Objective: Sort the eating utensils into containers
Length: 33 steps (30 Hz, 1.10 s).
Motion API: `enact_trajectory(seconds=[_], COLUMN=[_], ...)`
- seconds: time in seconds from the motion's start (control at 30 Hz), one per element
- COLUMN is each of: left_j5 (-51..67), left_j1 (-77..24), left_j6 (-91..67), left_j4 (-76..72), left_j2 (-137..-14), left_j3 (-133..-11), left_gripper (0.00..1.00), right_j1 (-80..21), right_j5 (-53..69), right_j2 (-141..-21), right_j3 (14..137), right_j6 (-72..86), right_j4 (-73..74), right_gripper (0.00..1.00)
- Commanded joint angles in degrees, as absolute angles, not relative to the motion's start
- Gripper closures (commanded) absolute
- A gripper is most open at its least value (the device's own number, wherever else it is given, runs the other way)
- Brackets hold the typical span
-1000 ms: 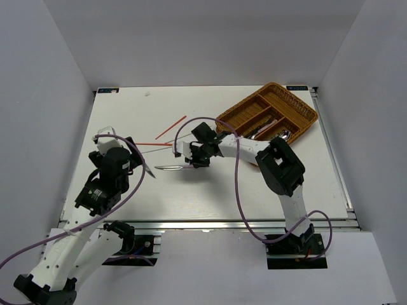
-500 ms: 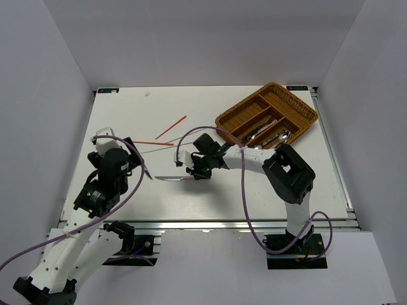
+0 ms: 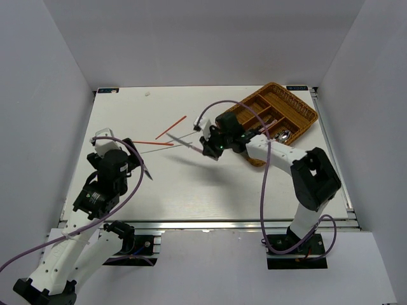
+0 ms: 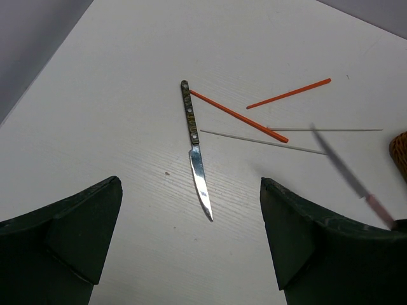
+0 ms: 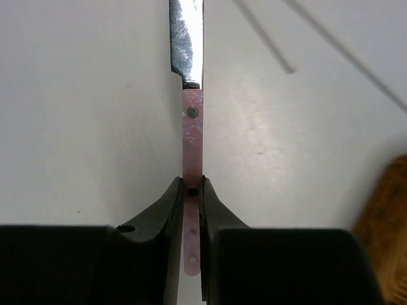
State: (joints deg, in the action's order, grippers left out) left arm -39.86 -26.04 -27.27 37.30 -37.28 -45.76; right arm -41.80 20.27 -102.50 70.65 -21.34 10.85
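My right gripper will next move outward, to the right in the top view, turn the pink-handled knife along the tray's far-edge section (image 3: 255,104), go down and let go, because that section looks empty.
My right gripper (image 3: 206,149) is shut on a pink-handled knife (image 3: 186,142) and holds it above the table, left of the brown wicker tray (image 3: 294,102). In the right wrist view the jaws (image 5: 191,190) clamp the pink handle (image 5: 192,136), and the blade points away. My left gripper (image 4: 191,254) is open and empty, above a dark-handled knife (image 4: 194,143) lying on the table. Two red chopsticks (image 4: 236,115) (image 4: 289,93) and two pale chopsticks (image 4: 261,141) (image 4: 324,129) lie beyond it. Several silver utensils lie in the tray's near compartments (image 3: 275,133).
The tray's corner shows at the right edge of the left wrist view (image 4: 399,152) and of the right wrist view (image 5: 385,216). White walls enclose the table on three sides. The right arm's purple cable (image 3: 216,108) arcs above the table.
My right gripper has lifted the pink-handled knife off the table and carried it back and to the right, toward the tray. The left arm has barely moved.
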Motion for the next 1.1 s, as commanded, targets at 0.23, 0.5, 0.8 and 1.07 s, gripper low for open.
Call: enact_trajectory(seconds=[0.23,0.5,0.8,1.07], left_j5=[-40.1,-39.7,-40.3,-40.5], left_j1=[-25.8,-25.8,-25.8,-25.8], left_j6=[-27.2,-27.1,-27.2,-27.2], left_j4=[36.7,36.7,36.8,36.8], left_j2=[-37.1,-38.0,-38.9,-39.3], left_j3=[-45.7,-45.7,-45.9,-45.8], left_gripper=[0.02,0.02,0.02,0.02], right_j1=[-27.4,-19.9,-17.8,-17.1], right_j5=[4.9,-15.9,-25.2,-18.0], right_j2=[-104.0,-107.6,-111.7,-116.7], right_j3=[83.0,84.1,86.3,86.5], right_j6=[17.6,47.1,67.0,67.8], right_j4=[1.7,-2.0,6.0,0.9], right_gripper=[1.00,1.00,1.00,1.00])
